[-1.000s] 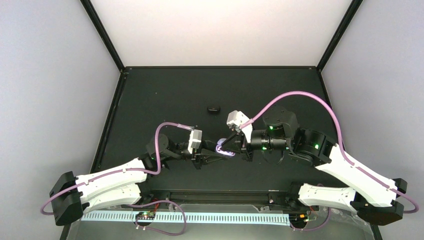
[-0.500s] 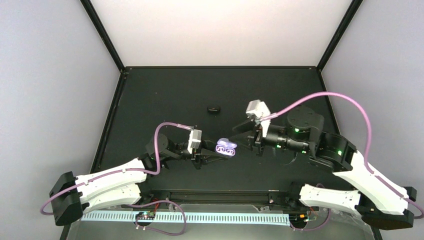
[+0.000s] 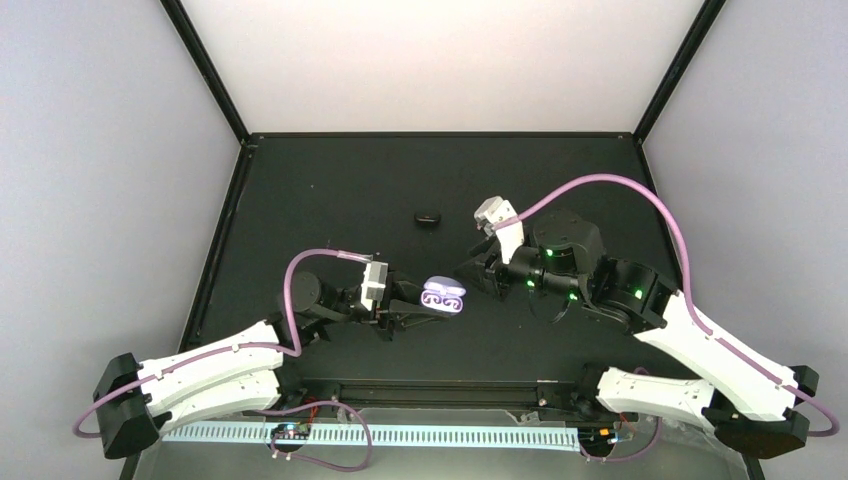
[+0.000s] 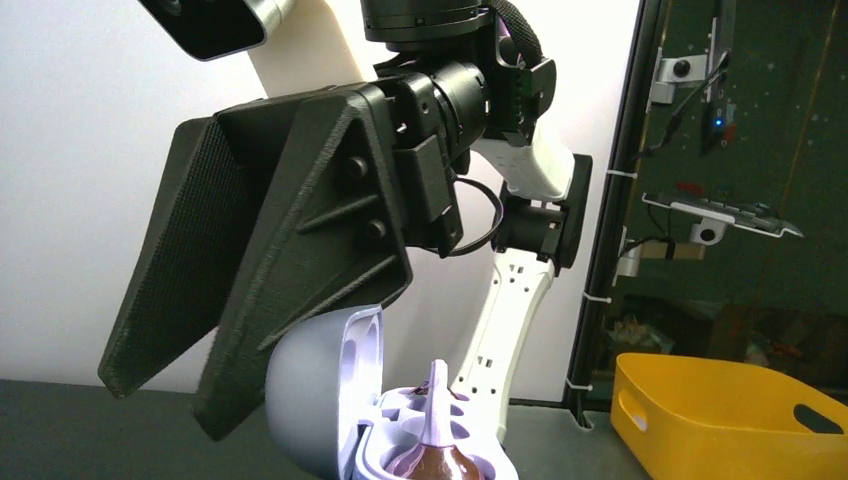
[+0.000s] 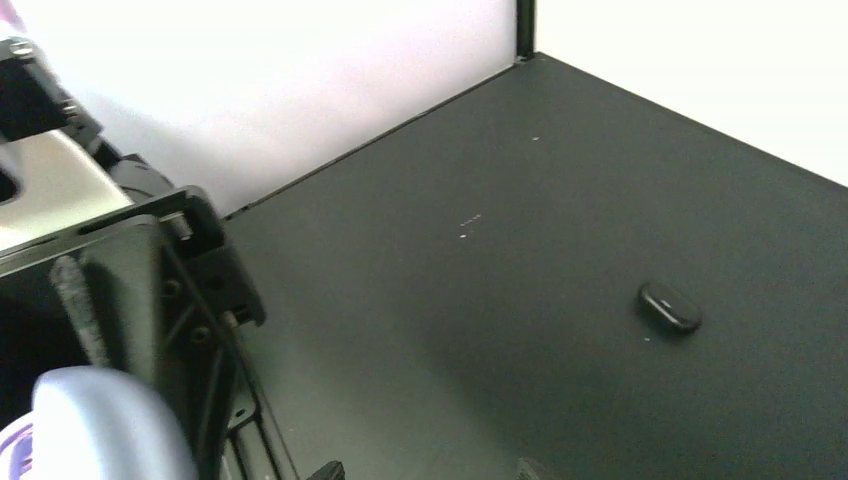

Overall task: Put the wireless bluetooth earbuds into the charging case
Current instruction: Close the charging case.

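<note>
The robot will next move its left gripper down and outward to let go of the case on the tabletop (image 3: 405, 243) beside the black oval piece, because that spot is outward of the gripper and below it.
The lavender charging case (image 3: 443, 298) is open and held above the table in my left gripper (image 3: 424, 306), which is shut on it. In the left wrist view the lid (image 4: 318, 400) stands up at the left and the base (image 4: 462, 425) shows round wells. A dark glossy rounded piece (image 4: 436, 466) sits in the nearest well; I cannot tell whether it is an earbud. My right gripper (image 3: 470, 272) is open and empty, just right of the case; its black fingers (image 4: 290, 270) are clear of the lid. The case's back also shows in the right wrist view (image 5: 100, 420).
A black oval piece (image 3: 428, 217) lies alone on the dark table behind the case, also in the right wrist view (image 5: 669, 306). White walls and black frame posts close the table at back and sides. A yellow bin (image 4: 720, 415) stands beyond the table.
My right gripper drew back from the case to the right, then came partway back toward it. My left arm shifted slightly left with the open case.
</note>
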Motion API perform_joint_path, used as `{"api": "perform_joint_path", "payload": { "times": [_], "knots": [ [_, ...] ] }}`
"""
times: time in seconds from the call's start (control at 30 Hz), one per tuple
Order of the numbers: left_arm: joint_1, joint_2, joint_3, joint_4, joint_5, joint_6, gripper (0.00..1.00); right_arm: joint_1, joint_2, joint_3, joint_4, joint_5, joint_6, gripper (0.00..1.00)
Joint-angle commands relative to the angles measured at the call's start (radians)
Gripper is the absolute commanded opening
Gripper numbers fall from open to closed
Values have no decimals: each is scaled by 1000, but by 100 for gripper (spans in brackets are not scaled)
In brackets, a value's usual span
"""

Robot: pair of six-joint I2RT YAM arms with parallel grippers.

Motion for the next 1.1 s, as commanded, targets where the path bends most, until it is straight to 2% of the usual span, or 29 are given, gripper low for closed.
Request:
{"api": "perform_joint_path", "payload": {
  "times": [0.0,0.23,0.7,0.77,0.8,0.87,0.97,1.07],
  "knots": [
    [-10,-9,16,22,9,5,2,-4,-6,3,12,-120,-11,44],
    [-11,3,21,24,7,10,2,-4,13,8,5,-236,-50,44],
    [-11,13,25,9,-16,20,2,-3,-4,-3,29,-272,-54,45],
    [-11,10,25,-10,-50,21,2,-4,-18,-9,34,-174,-27,46],
    [-11,5,25,-37,-97,18,1,-4,-32,-20,41,-28,3,47],
    [-7,-12,21,-105,-232,2,2,-19,-68,-73,60,163,61,53],
    [44,-6,34,-237,-396,-67,2,-123,-108,-186,110,206,163,58],
    [179,56,101,-452,-429,-175,2,-193,-146,-330,203,225,237,62]
  ]
}}
